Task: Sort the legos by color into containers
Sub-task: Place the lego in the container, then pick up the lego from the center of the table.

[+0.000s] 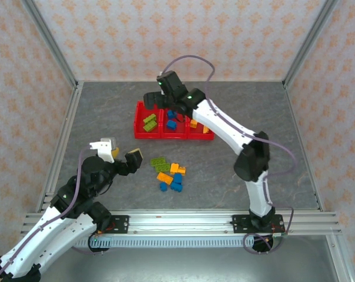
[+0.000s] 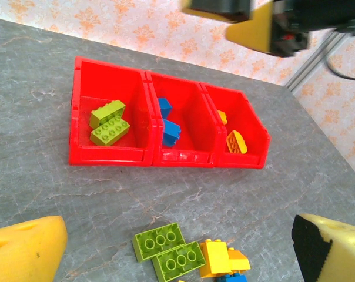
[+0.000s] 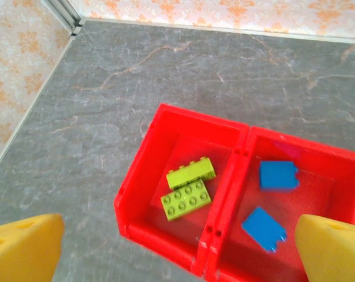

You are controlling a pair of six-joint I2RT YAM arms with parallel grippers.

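Observation:
The pile's outermost green lego still lies loose, so my right gripper should move back from the bins and down over it next.
The containers are three red bins joined in one tray (image 1: 139, 123) (image 2: 110, 157) (image 3: 160, 232). Two lime green legos (image 1: 149, 122) (image 2: 109, 122) (image 3: 188, 188) lie in the left bin. Two blue ones (image 1: 171, 120) (image 2: 167, 126) (image 3: 264, 229) are in the middle bin and orange ones (image 1: 195, 124) (image 2: 236, 141) in the right bin. A loose pile of green, orange and blue legos (image 1: 168, 172) (image 2: 168, 249) lies nearer the arms. My right gripper (image 1: 160, 101) (image 3: 177, 252) hovers open and holding nothing above the left and middle bins. My left gripper (image 1: 120, 153) (image 2: 177, 252) is open, left of the pile.
Patterned walls with aluminium corner posts (image 1: 54, 53) close in the grey table (image 1: 107, 106) on three sides. A metal rail (image 1: 177, 223) carrying both arm bases runs along the near edge. The right arm's elbow (image 1: 252, 158) stands right of the pile.

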